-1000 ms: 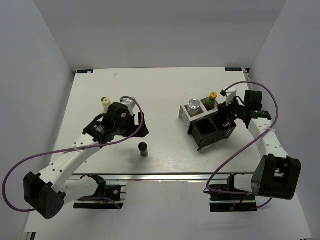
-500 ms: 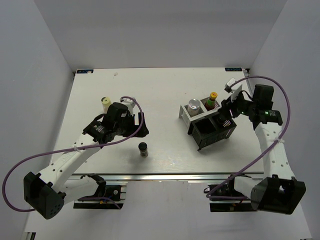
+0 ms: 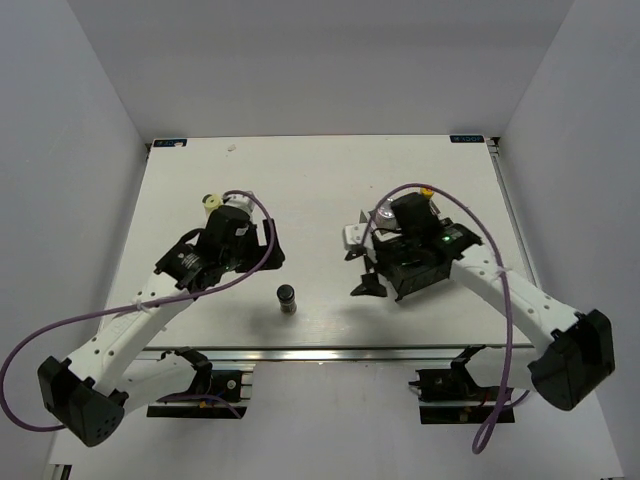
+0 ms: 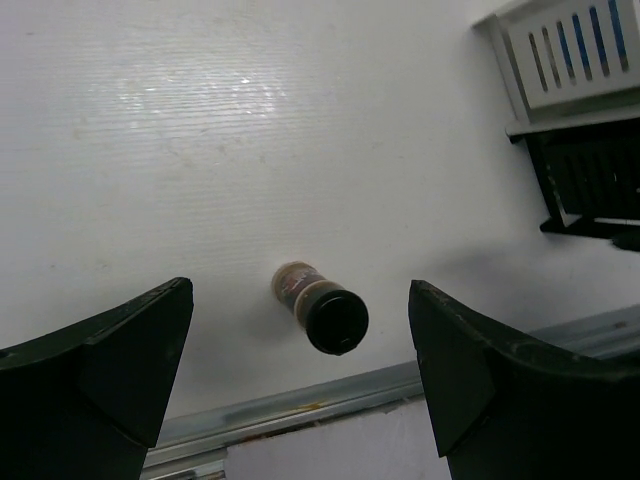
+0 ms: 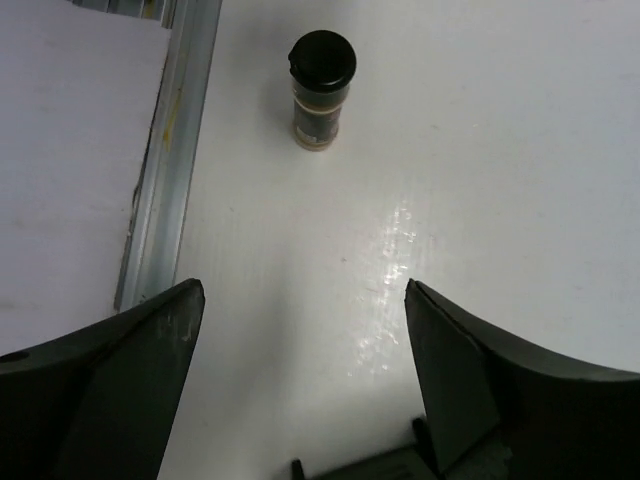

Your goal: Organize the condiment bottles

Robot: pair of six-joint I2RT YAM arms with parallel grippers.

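The jar still stands outside the rack [image 3: 428, 272]. The right gripper moves to the left in the top view next and lowers over the jar's black cap [image 3: 286, 292].
One short dark spice jar [image 3: 286, 298] stands alone near the table's front edge. It shows in the left wrist view [image 4: 320, 306] and the right wrist view [image 5: 322, 86]. The cream bottle with yellow cap [image 3: 210, 204] stands behind my left wrist. The sauce bottle's yellow cap [image 3: 427, 189] and the silver shaker lid [image 3: 384, 212] peek out behind my right arm, in the rack [image 3: 428, 272]. The other spice jar is hidden. My left gripper [image 3: 271, 250] [image 4: 299, 286] is open and empty, left of and behind the jar. My right gripper [image 3: 360, 270] [image 5: 302, 286] is open and empty, right of the jar.
The black-and-silver rack also shows at the upper right of the left wrist view [image 4: 588, 160]. A metal rail [image 3: 320, 351] runs along the table's front edge, close to the jar. White walls enclose the table on three sides.
My right arm has swung from the rack's right side across it to its front left, gripper now facing the spice jar. My left arm has shifted slightly back and left.
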